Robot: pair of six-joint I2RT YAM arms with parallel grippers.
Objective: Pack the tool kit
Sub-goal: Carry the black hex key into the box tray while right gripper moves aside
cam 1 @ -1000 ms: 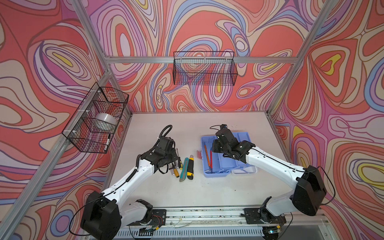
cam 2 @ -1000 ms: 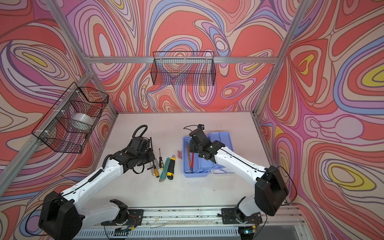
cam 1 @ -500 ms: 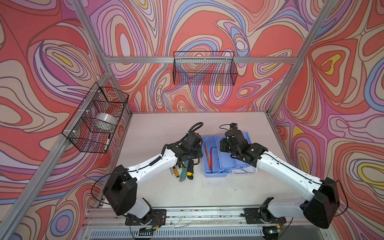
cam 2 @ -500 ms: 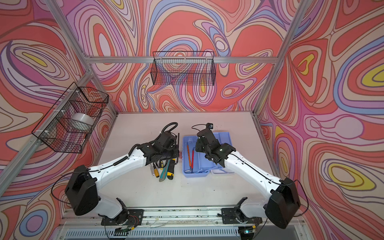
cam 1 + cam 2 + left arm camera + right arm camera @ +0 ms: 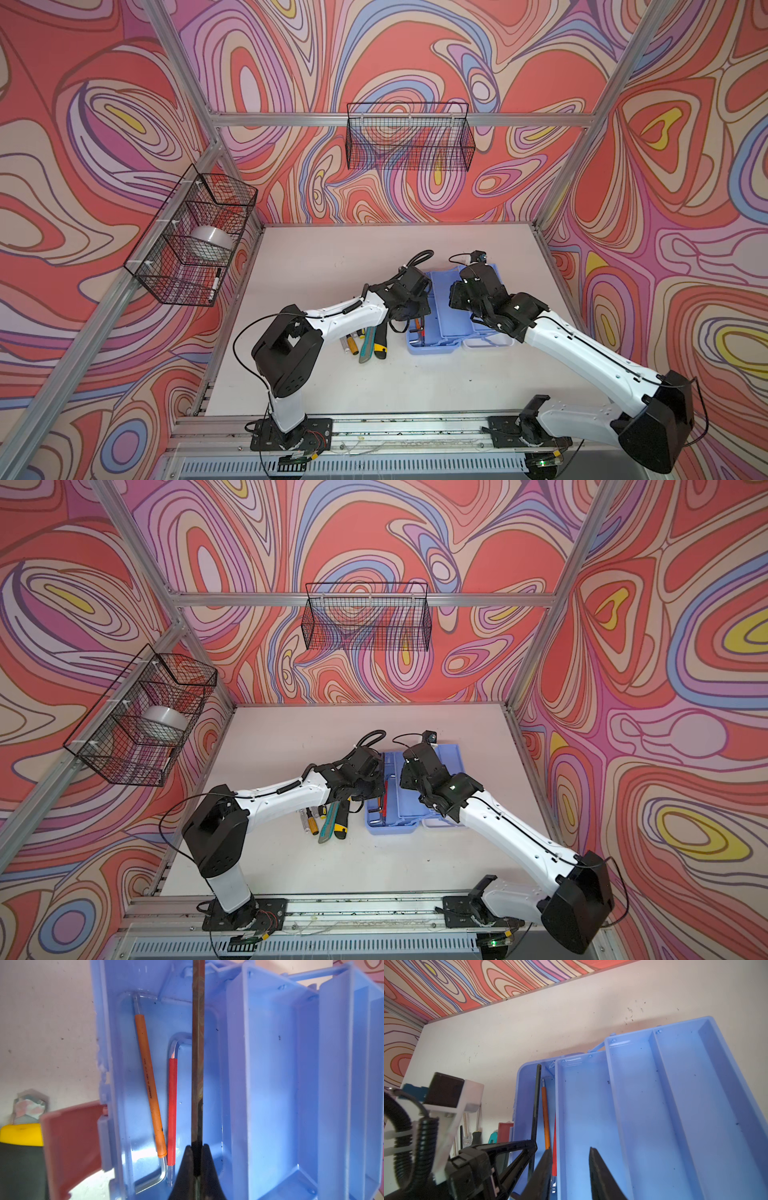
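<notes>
I will lower my left gripper next and let go of the long dark hex key on the bare bottom of the compartment beside the red hex key (image 5: pixel 172 1105), since that bottom is open below the gripper.
The tool kit (image 5: pixel 440 328) lies open right of the table's middle, a light blue box with its trays (image 5: pixel 654 1105) folded out and a red latch (image 5: pixel 70 1147) on its side. An orange hex key (image 5: pixel 149 1088) and a red hex key (image 5: pixel 172 1105) lie in its bottom compartment. My left gripper (image 5: pixel 196 1146) is shut on a long dark hex key (image 5: pixel 197 1043), held lengthwise above that compartment. My right gripper (image 5: pixel 571 1150) hangs open and empty over the nearest tray. In both top views the wrists hide the fingers.
Two utility knives (image 5: pixel 374 345) and small screwdrivers (image 5: pixel 351 343) lie on the table just left of the box, under the left forearm. A black wire basket (image 5: pixel 195 245) on the left wall holds a white bowl (image 5: pixel 210 241). Another basket (image 5: pixel 409 137) hangs on the back wall.
My left gripper has swung right, from the loose tools on the table to above the box, carrying the dark hex key. My right gripper has shifted a little to the right.
</notes>
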